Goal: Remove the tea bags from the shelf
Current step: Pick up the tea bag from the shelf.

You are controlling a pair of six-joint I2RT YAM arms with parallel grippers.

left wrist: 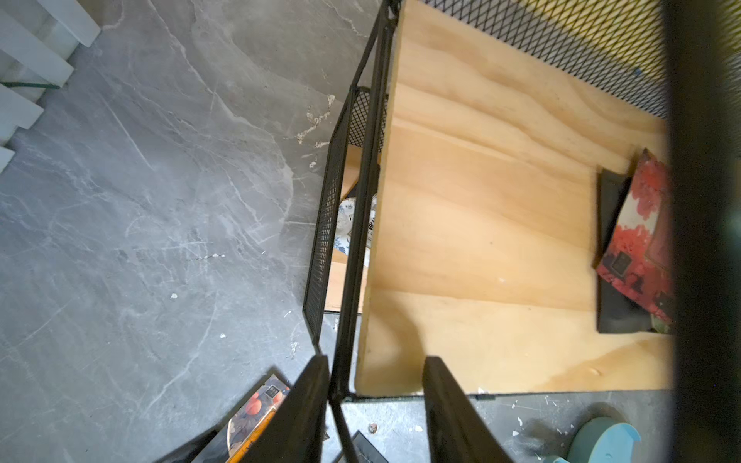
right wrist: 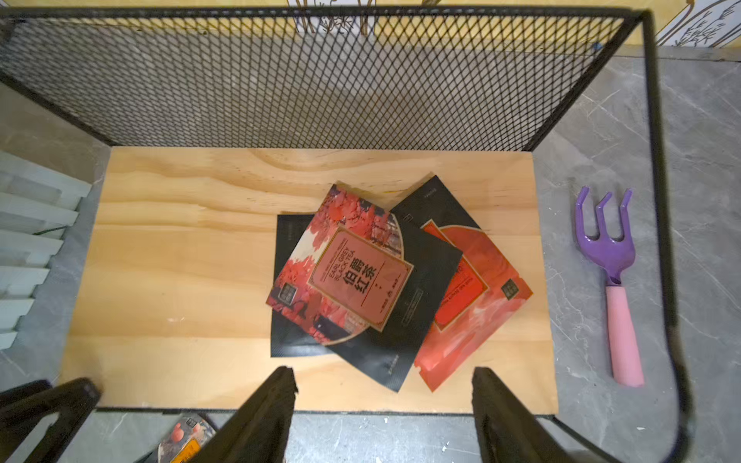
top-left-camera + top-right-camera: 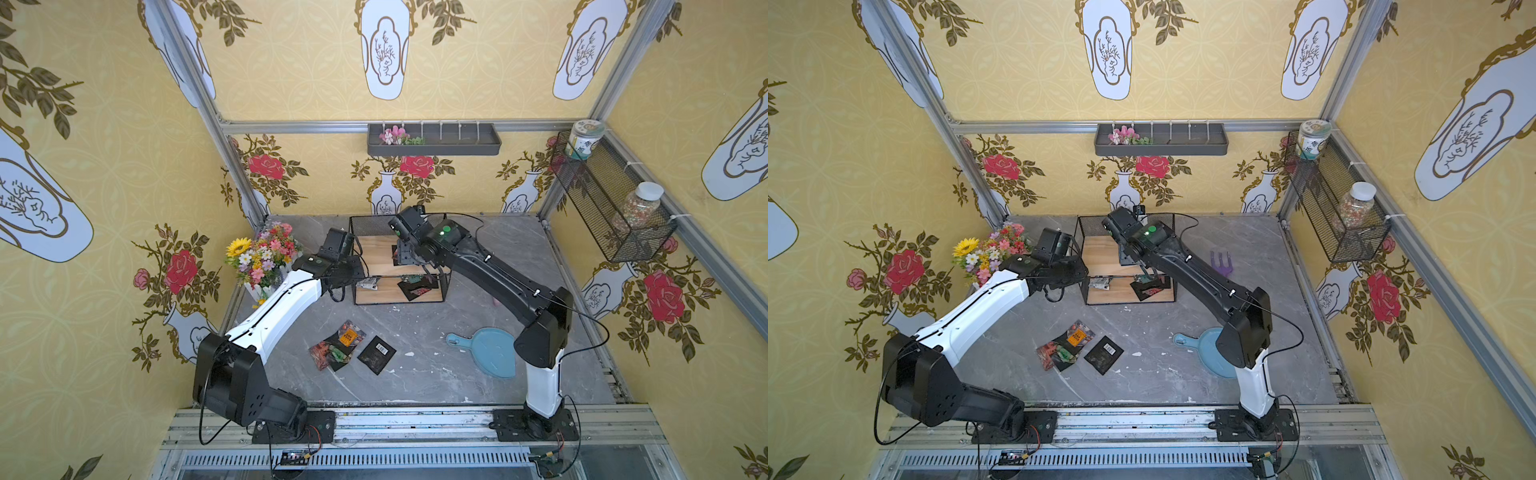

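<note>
My open right gripper moves down onto the topmost tea bag at its middle, across the label, next. Its fingers then close there, since that bag lies uncovered over the others.
The shelf stands at the back middle of the table. Three overlapping red-and-black tea bags lie on its top board; the left wrist view shows them too. More tea bags and a whitish one lie on the lower board. Several tea bags, one with a barcode, lie on the table in front. My right gripper is open over the top board's front edge, just short of the pile. My left gripper is open astride the shelf's front left corner post.
A flower bunch stands left of the shelf, close to my left arm. A purple hand rake lies right of the shelf. A blue dish sits by the right arm's base. A mesh basket with jars hangs on the right wall.
</note>
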